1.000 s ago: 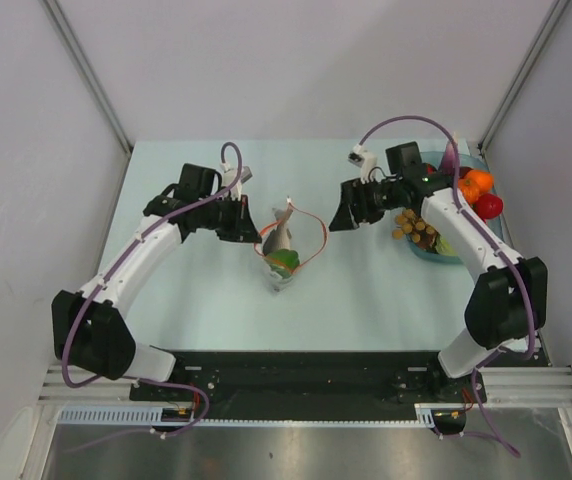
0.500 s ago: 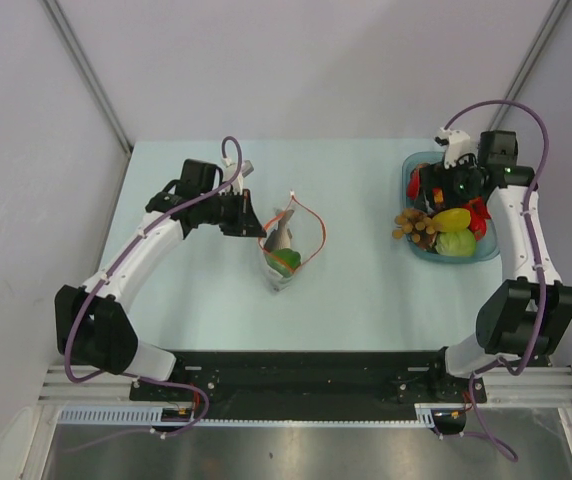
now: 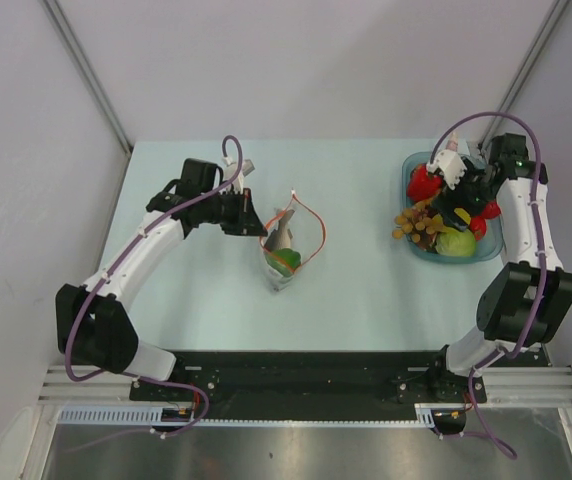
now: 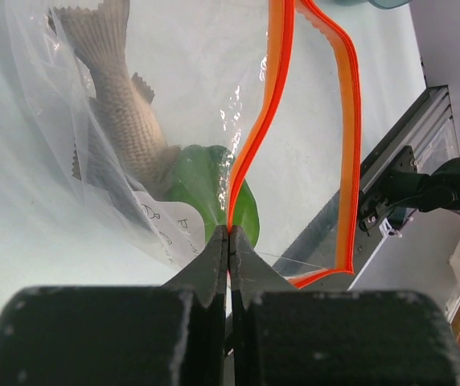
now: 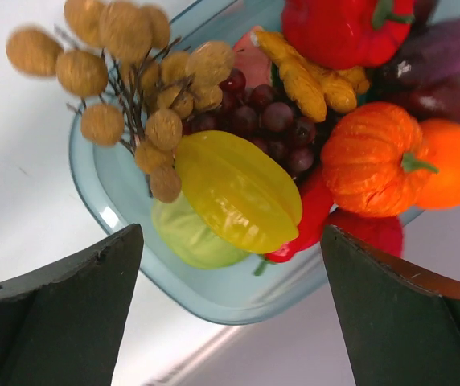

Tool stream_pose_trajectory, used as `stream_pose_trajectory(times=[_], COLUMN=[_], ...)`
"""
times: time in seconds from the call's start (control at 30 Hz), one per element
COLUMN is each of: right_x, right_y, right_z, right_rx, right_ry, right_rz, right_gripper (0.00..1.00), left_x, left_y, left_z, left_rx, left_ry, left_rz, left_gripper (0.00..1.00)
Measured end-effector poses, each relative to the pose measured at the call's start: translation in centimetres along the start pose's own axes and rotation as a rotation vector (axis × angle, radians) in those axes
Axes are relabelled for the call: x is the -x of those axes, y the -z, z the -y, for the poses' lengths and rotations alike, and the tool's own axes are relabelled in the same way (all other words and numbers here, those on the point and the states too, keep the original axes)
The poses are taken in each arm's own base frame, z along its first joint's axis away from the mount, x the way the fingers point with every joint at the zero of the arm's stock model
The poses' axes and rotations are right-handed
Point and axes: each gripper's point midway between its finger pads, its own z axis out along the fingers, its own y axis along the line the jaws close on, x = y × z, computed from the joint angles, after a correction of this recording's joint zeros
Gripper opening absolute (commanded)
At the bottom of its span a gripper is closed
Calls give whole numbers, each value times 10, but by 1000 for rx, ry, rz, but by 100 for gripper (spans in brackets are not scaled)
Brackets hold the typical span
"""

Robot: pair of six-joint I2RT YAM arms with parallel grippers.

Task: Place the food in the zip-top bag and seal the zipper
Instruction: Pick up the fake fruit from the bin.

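The starfruit lies uncovered on top of the pale green fruit, so my open right gripper needs to move straight down into the blue tray next, around the yellow starfruit's middle (image 5: pixel 238 193).
The clear zip-top bag (image 3: pixel 284 252) lies mid-table with its orange-red zipper (image 3: pixel 318 228) mouth held open. It holds a grey toy fish (image 4: pixel 121 133) and a green toy pepper (image 4: pixel 202 181). My left gripper (image 3: pixel 256 226) is shut on the zipper strip (image 4: pixel 246 157) at the bag's left edge. My right gripper (image 3: pixel 456 205) is open and empty, hovering over the blue tray (image 3: pixel 413 240). Below its fingers lie a yellow starfruit (image 5: pixel 242 189), a pale green fruit (image 5: pixel 190 237), an orange pumpkin (image 5: pixel 371 157), a red pepper (image 5: pixel 342 28), dark grapes (image 5: pixel 270 117) and tan berries (image 5: pixel 133 64).
The blue tray's rim (image 5: pixel 125 201) sits at the table's far right, close to the right wall. Grey walls stand on both sides. The black rail (image 3: pixel 306 375) with the arm bases runs along the near edge.
My right arm has swung from beside the bag's mouth rightward to above the tray. The left gripper has kept its hold on the bag's zipper.
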Motion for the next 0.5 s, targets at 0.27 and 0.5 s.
stream_pose_trajectory(times=[0.27, 0.5], right_x=[-13, -30], right_y=[-25, -55], right_z=[4, 1], right_rx=[89, 174], right_ry=[330, 443], right_rz=[-37, -92], right_gripper=[95, 89], left_x=[6, 6], left_y=[0, -2], left_z=[1, 1], left_rx=[-5, -6], left_ry=[-10, -9], left_rz=[13, 12], left_gripper=[0, 0])
